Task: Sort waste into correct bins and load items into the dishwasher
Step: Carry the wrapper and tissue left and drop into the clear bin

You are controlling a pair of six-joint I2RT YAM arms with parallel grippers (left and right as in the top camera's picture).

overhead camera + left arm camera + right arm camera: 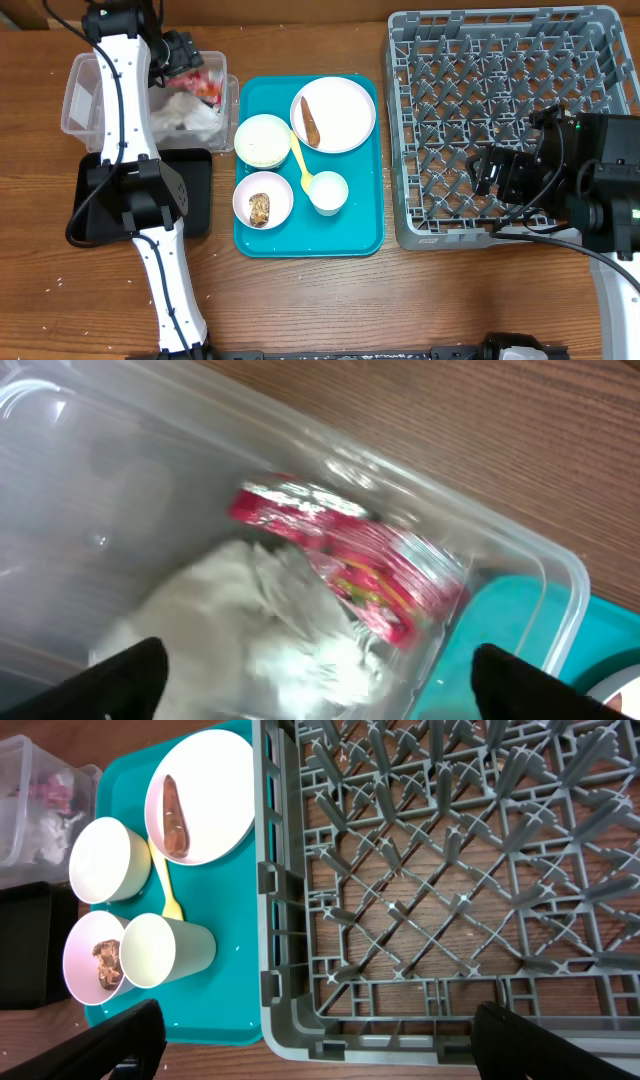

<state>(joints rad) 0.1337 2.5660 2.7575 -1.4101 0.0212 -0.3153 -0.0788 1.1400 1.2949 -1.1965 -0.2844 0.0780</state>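
My left gripper shifts to the right in the overhead view and lowers onto the brown scrap next. It alone still keeps the plate from being empty.
My left gripper is open and empty above the clear tub, which holds the crumpled napkin and the red-and-white wrapper. The black tray lies in front of the tub. On the teal tray are a plate with a brown scrap, a bowl of rice, a bowl with brown chunks, a cup and a yellow spoon. My right gripper is open and empty over the front left of the grey dish rack.
The left arm's white links cross over the black tray and the tub's front. The rack's near left corner sits close beside the teal tray's right edge. Bare wooden table lies in front of the tray and the rack.
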